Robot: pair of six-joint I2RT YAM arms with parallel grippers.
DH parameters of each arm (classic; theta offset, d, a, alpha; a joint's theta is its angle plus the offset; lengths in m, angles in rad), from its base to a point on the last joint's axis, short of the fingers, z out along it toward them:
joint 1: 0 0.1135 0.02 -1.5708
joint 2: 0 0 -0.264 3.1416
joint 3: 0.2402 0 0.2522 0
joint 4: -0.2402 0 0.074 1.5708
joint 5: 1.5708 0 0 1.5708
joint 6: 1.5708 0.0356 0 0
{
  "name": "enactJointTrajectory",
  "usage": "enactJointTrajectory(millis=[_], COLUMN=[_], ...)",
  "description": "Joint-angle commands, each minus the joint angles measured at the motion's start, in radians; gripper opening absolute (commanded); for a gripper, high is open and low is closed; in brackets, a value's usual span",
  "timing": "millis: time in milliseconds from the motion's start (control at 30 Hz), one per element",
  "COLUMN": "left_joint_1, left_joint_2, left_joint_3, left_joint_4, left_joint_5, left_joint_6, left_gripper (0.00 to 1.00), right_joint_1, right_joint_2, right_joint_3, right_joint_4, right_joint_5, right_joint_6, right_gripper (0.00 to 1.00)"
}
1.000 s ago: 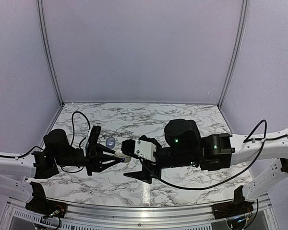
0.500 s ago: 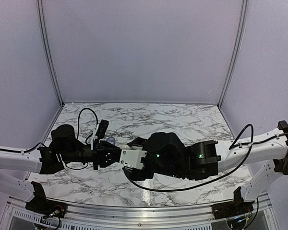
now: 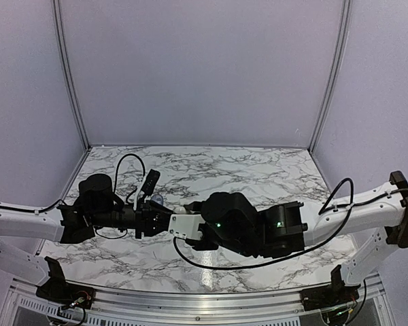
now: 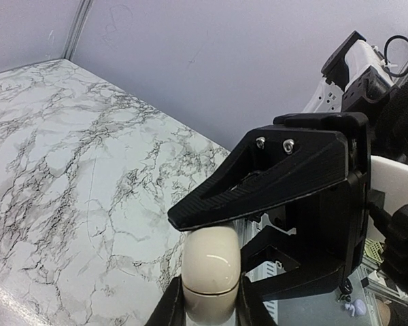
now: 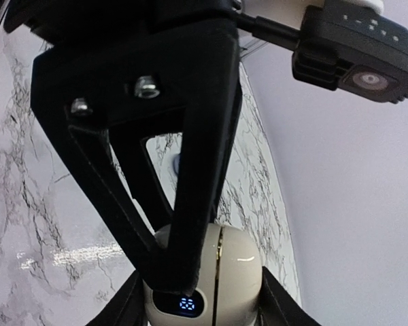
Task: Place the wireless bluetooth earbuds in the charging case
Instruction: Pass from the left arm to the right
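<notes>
My right gripper carries the white case outward and down to the tabletop beside the blue-grey case next. It should then release the white case, but only once that case rests on the marble.
The charging case is a cream rounded shell, lid closed, with a blue lit display on its side. My left gripper is shut on its lower half. My right gripper is closed round the same case, with one black finger lying across its top. The two grippers meet above the table in the top view, left gripper and right gripper, with the case barely showing between them. One blue-grey case lies on the marble just behind the left gripper. Both earbuds are out of view.
The marble table is walled by pale panels at the back and sides. The left arm's black cable loops above its wrist. The right wrist camera block sits close to the left gripper.
The right gripper has moved left to the case held by the left gripper and closed round it. The left arm has shifted a little to the right.
</notes>
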Motion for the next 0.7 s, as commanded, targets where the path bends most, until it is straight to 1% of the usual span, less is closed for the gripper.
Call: enactJointTrajectory(millis=[0,133,167,200,233,300,333,400,500,600,667], left_joint_1=[0.012,0.017,0.017,0.020,0.022,0.037,0.047,0.072,0.111,0.142,0.160], left_joint_2=[-0.002,-0.004,-0.005,-0.007,-0.009,-0.023,-0.033,-0.054,-0.108,-0.191,-0.244], left_joint_3=[0.030,0.028,0.027,0.027,0.027,0.027,0.027,0.019,-0.002,-0.049,-0.078], left_joint_4=[0.007,0.005,0.005,0.004,-0.003,-0.027,-0.041,-0.066,-0.119,-0.133,-0.143], left_joint_5=[-0.001,-0.002,-0.003,0.001,0.010,0.029,0.030,0.037,-0.003,-0.118,-0.199], left_joint_6=[-0.014,-0.012,-0.010,-0.006,0.003,0.020,0.026,0.041,0.086,0.095,0.097], left_gripper=[0.00,0.00,0.04,0.10,0.18,0.45,0.55,0.65,0.77,0.98,0.99], right_joint_1=[0.014,0.014,0.015,0.015,0.014,0.004,-0.005,-0.029,-0.081,-0.138,-0.178], right_joint_2=[0.008,0.007,0.007,0.006,0.005,0.002,-0.002,-0.015,-0.032,-0.031,-0.013], right_joint_3=[0.040,0.035,0.036,0.038,0.038,0.040,0.042,0.043,0.035,0.024,0.027], right_joint_4=[0.004,-0.003,-0.006,-0.008,-0.010,-0.017,-0.022,-0.024,-0.023,-0.011,0.002], right_joint_5=[0.024,0.017,0.014,0.013,0.011,-0.008,-0.023,-0.059,-0.125,-0.208,-0.258], right_joint_6=[-0.024,-0.024,-0.017,-0.011,-0.004,0.020,0.037,0.079,0.139,0.202,0.255], right_gripper=[0.44,0.37,0.36,0.35,0.34,0.33,0.32,0.32,0.31,0.31,0.31])
